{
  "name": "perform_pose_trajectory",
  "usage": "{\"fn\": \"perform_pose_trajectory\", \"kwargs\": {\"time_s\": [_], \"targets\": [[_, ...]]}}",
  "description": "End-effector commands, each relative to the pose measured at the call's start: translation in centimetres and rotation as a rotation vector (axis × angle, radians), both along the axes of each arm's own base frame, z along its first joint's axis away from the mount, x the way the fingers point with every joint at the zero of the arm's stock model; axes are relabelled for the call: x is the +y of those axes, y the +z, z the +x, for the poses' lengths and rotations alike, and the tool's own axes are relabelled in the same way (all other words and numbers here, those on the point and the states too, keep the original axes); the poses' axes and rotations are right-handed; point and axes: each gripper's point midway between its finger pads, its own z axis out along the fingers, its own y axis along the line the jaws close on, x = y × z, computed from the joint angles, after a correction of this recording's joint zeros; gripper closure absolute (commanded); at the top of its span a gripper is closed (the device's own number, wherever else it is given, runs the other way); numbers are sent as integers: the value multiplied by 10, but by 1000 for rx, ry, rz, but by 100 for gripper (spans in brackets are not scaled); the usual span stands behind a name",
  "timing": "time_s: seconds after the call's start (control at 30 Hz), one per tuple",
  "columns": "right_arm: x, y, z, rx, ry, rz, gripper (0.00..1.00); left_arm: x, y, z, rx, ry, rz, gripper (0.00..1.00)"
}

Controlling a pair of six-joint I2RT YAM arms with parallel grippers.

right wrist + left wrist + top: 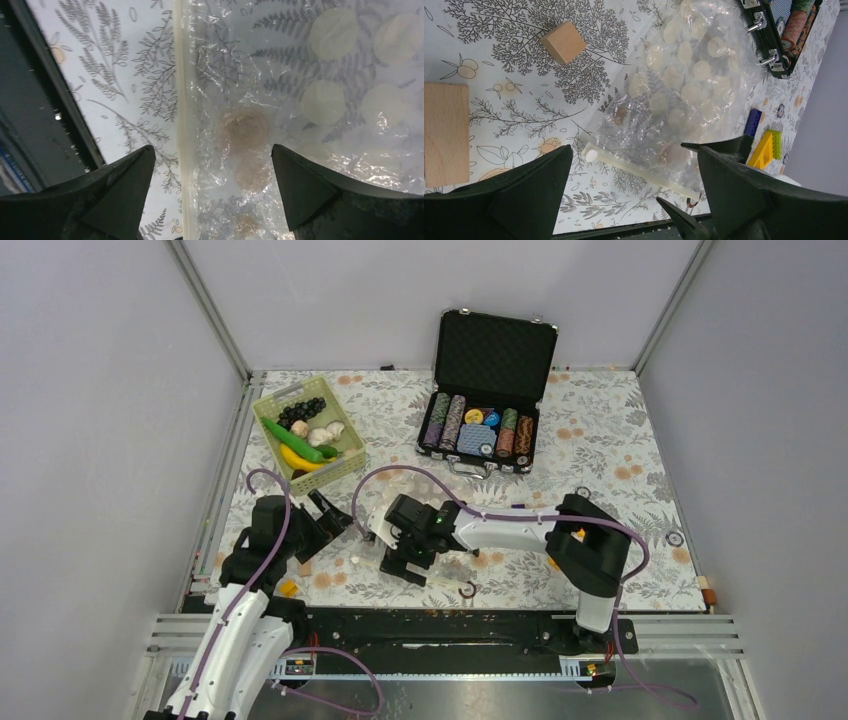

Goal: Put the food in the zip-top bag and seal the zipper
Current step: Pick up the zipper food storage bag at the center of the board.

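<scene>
The pale zipper runs just below my right gripper, between its open fingers, so it will next lower them slightly and close on the zipper, away from its slider (591, 155).
The food lies in the lime-green basket (345, 468) at the back left: purple grapes (300, 412), white bulbs (321, 432), a green cucumber (295, 441) and a banana (298, 460). The clear dotted zip-top bag (684, 85) lies flat on the table and looks empty. It also shows in the right wrist view (310, 90). Its pale zipper (644, 172) has a white slider (591, 155) at one end. My left gripper (634, 160) is open above the zipper. My right gripper (212, 160) is open, low over the bag, astride the zipper (180, 125).
An open black case (495, 350) of poker chips stands behind the bag. A wooden cube (563, 41) and a wooden block (444, 132) lie left of the bag. A yellow triangular tool (766, 147) and a blue brick (752, 122) lie to its right.
</scene>
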Motion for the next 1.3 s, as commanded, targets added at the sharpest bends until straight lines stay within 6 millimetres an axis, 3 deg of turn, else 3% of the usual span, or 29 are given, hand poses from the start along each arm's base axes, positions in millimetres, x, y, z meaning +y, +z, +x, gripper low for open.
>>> {"fn": "perform_pose_trajectory", "kwargs": {"time_s": [0.0, 0.2, 0.33, 0.63, 0.77, 0.93, 1.1, 1.27], "targets": [[12, -2, 15, -62, 2, -12, 8, -3, 1, -1, -5, -10, -18, 1], [1, -10, 18, -80, -18, -59, 11, -2, 6, -2, -19, -7, -14, 1], [-7, -19, 17, -86, -20, -84, 20, 0, 5, -3, -10, 4, -8, 1], [11, -2, 20, -68, -105, -1, 82, -6, 9, -7, -27, -24, -38, 1], [23, 28, 25, -70, -204, 98, 100, -13, 22, -12, -69, -70, -66, 1], [20, 89, 44, -138, -421, 246, 100, -17, 46, -23, -154, -124, -73, 1], [3, 148, 44, -112, -574, 414, 100, -31, 89, -28, -290, -189, -157, 1], [-20, 178, 39, -11, -683, 523, 100, -47, 141, -27, -436, -262, -247, 1]]}}
